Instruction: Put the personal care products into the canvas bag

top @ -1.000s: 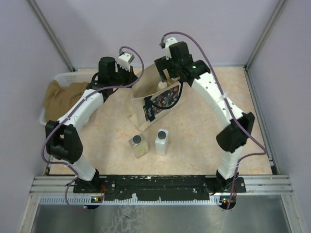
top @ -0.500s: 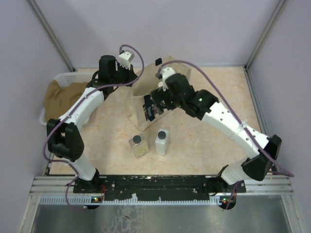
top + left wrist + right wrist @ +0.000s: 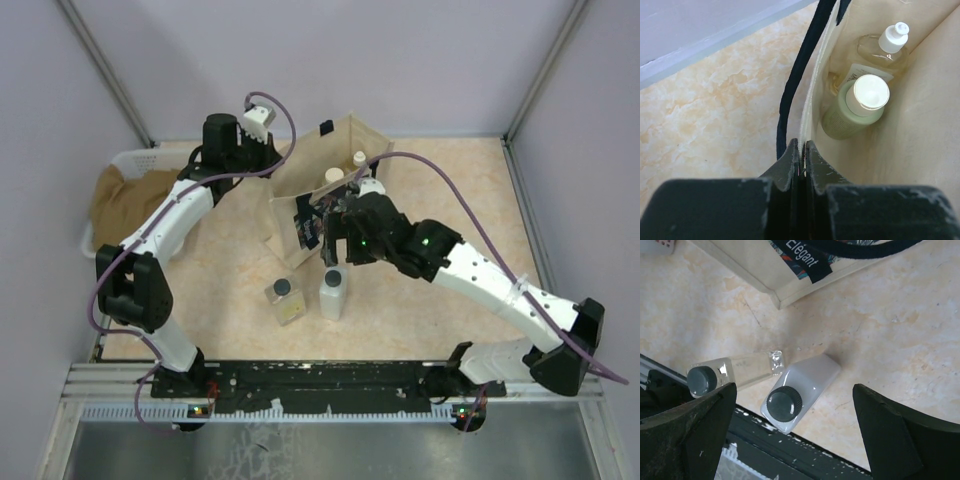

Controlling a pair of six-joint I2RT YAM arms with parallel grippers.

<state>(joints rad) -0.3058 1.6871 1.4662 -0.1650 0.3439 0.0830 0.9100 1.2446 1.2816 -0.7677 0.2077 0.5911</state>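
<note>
The white rectangular bottle stands below and back from my right gripper, so next I should bring my right gripper's open fingers back down around the bottle's sides, beneath the dark cap [image 3: 333, 300] [image 3: 811, 380].
The canvas bag [image 3: 345, 140] stands open at the table's back centre. My left gripper [image 3: 800, 148] is shut on the bag's rim [image 3: 812, 100], next to a dark handle [image 3: 800, 75]. Inside the bag lie the olive-green bottle [image 3: 852, 110] and the amber clear bottle [image 3: 875, 50]; their caps [image 3: 334, 175] show from above. My right gripper [image 3: 795, 387] hangs open above the white rectangular bottle [image 3: 802, 390], holding nothing. The clear square bottle [image 3: 735, 375] stands just left of the white one. In the top view both bottles, white [image 3: 333, 292] and clear [image 3: 284, 300], stand in front of the bag, with the right gripper [image 3: 333, 240] over the white one.
A white plastic basket [image 3: 125, 160] with brown cloth [image 3: 130, 205] sits at the back left. The black base rail [image 3: 320, 378] runs along the table's near edge, close in front of the two standing bottles. Frame posts rise at the back corners.
My right arm has come away from the bag's mouth and swung towards the near side, lower, over the white bottle. The left gripper has kept its hold on the rim.
</note>
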